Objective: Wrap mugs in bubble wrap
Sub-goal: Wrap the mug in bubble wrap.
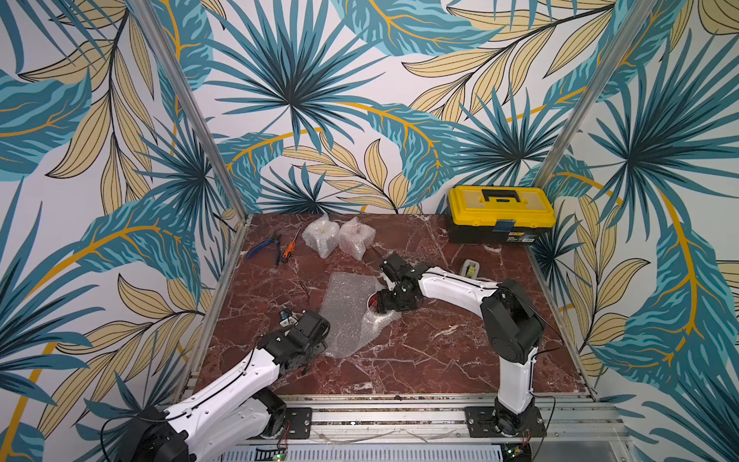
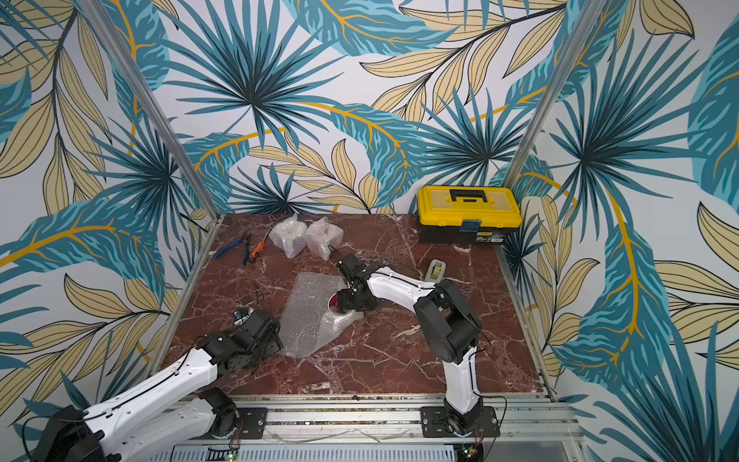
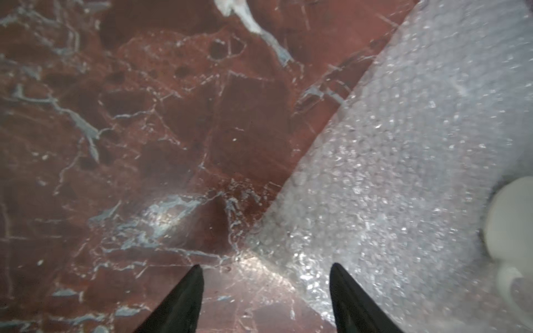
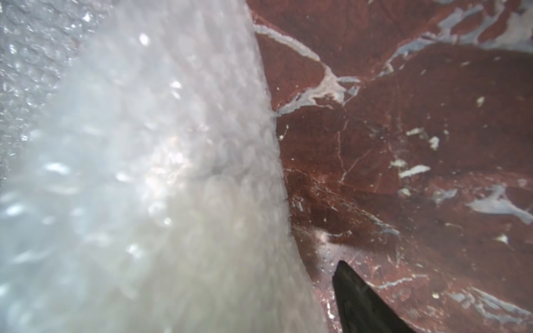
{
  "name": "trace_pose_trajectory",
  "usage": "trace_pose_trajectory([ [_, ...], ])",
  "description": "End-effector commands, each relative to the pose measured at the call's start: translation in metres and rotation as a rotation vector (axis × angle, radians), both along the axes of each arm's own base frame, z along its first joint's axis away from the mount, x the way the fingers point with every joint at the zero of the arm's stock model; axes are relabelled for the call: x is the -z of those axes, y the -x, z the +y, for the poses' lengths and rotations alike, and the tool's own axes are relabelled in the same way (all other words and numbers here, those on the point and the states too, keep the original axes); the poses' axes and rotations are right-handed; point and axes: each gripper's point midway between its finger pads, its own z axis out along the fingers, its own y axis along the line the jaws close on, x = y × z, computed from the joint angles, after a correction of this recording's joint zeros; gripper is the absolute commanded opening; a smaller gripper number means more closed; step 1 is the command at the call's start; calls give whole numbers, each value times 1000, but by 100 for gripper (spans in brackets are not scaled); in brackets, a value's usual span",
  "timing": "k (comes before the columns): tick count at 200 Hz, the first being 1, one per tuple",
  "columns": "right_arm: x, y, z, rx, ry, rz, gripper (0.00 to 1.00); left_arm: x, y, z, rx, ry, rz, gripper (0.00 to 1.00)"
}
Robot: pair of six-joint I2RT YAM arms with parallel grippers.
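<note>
This side of the sheet lies unfolded, so my left gripper reaches outward and down to the sheet's edge by the sheet's near corner (image 3: 265, 226) next.
A sheet of bubble wrap (image 1: 346, 320) (image 2: 306, 320) lies mid-table. On its right edge a white mug with a red inside (image 1: 372, 301) (image 2: 332, 301) lies on its side, its body folded under wrap (image 4: 144, 173). My right gripper (image 1: 384, 306) is directly over it. One fingertip (image 4: 354, 297) shows just off the wrap above bare table, and the other is hidden behind the covered mug. My left gripper (image 3: 266, 269) is open at the sheet's near left corner (image 3: 403, 144), holding nothing. The mug's white side (image 3: 507, 219) shows farther along the sheet.
Two wrapped bundles (image 1: 320, 237) (image 1: 356, 238) stand at the back. Blue pliers (image 1: 264, 246) and an orange screwdriver (image 1: 288, 250) lie to their left. A yellow toolbox (image 1: 500, 214) fills the back right corner, and a small grey spirit level (image 1: 470, 267) is in front of it.
</note>
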Motion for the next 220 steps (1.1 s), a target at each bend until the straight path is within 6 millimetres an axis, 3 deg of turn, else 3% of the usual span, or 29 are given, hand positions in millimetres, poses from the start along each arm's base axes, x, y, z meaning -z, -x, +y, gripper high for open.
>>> trace_pose_trajectory([
  [1, 16, 13, -5, -25, 43, 66, 78, 13, 3, 1, 2, 3, 35, 72],
  [100, 17, 14, -6, -29, 47, 69, 77, 36, -24, -9, 15, 38, 46, 54],
  [112, 16, 14, -7, -28, 46, 70, 77, 39, -26, -11, 20, 39, 50, 48],
  [134, 17, 15, -7, -30, 47, 73, 77, 41, -30, -15, 40, 44, 58, 29],
  [165, 18, 14, -7, -30, 48, 74, 77, 24, -40, -31, 110, 90, 50, 0],
  [220, 19, 12, -5, -25, 36, 78, 77, -47, -54, -66, 253, 275, -150, 0],
])
